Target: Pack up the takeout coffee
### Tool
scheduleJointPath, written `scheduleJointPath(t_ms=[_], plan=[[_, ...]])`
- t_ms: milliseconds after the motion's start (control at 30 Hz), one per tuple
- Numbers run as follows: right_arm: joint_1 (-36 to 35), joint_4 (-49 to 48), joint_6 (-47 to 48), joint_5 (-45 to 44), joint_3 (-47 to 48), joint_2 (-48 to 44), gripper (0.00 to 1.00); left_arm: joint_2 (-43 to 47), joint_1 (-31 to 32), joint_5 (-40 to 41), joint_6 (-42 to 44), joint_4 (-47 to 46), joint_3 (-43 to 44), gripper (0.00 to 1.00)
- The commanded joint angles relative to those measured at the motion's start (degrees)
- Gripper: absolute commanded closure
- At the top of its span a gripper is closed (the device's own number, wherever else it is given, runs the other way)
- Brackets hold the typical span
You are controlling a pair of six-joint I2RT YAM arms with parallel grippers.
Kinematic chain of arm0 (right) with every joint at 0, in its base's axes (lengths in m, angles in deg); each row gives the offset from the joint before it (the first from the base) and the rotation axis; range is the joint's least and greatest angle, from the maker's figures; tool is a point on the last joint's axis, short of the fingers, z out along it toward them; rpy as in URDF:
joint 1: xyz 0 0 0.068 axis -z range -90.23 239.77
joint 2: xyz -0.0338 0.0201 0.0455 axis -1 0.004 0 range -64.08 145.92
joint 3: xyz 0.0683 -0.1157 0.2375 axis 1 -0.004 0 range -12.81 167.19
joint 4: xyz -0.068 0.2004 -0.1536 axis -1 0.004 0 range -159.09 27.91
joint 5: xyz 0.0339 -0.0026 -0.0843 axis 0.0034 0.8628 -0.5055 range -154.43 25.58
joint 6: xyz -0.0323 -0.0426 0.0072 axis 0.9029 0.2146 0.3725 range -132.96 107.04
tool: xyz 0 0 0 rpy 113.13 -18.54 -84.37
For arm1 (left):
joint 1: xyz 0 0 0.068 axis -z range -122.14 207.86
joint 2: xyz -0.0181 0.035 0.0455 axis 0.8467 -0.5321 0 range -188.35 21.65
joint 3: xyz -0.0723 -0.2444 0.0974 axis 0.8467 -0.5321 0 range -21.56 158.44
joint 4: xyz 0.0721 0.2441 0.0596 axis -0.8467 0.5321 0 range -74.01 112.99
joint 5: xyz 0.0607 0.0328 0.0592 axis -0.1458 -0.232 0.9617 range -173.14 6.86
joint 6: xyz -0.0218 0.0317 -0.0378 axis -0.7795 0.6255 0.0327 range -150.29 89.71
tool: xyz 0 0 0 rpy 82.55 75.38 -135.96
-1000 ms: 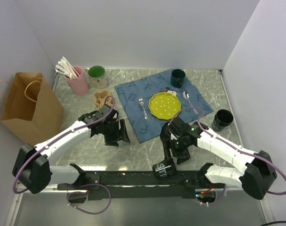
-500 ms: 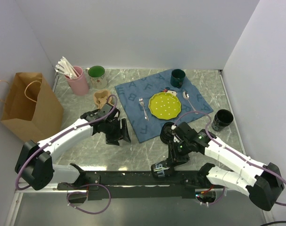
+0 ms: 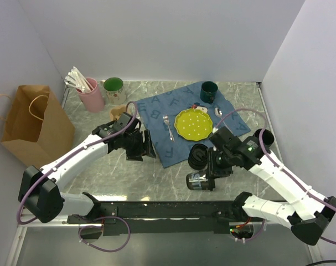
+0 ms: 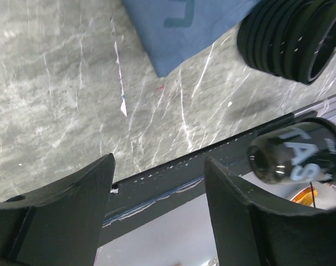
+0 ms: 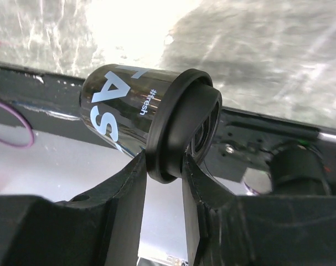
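The marble between the ribbed cups is outward of my right gripper and below it, so my right gripper should next move outward, turn the tumbler upright, lower it and let it go.
One ribbed black takeout cup point(image 3: 198, 157) sits at the near edge of the blue cloth and also shows in the left wrist view point(image 4: 287, 36). The second ribbed cup point(image 3: 263, 136) is at the right, half hidden behind my right arm. My right gripper point(image 3: 210, 174) is shut on the lid rim point(image 5: 168, 160) of a glossy black tumbler with white lettering point(image 3: 196, 181), holding it tipped sideways above the table's near edge. That tumbler also shows in the left wrist view point(image 4: 292, 152). My left gripper point(image 3: 142, 148) is open and empty point(image 4: 159, 163) over bare marble, left of the cloth.
A brown paper bag point(image 3: 35, 124) stands at the far left. A tan cup carrier point(image 3: 119, 112) lies behind my left arm. A pink cup of utensils point(image 3: 91, 92) and a mug point(image 3: 113, 86) are at the back. The blue cloth point(image 3: 156, 111) carries a plate point(image 3: 194, 123), a fork point(image 3: 168, 128), a spoon point(image 3: 220, 114) and a dark green mug point(image 3: 208, 91).
My right gripper has carried the lettered tumbler away from the near rail, toward the right, uncovering the ribbed cup at the cloth's edge. My left gripper has shifted slightly toward the back.
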Motion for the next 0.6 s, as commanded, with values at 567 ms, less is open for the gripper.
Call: scheduleJointPath(t_ms=[567], plan=[[11.5, 19.1, 3.6, -27.8, 22.6, 10.7, 0.75, 4.4, -2.7, -1.8, 1.3, -1.4, 1.5, 0.29]])
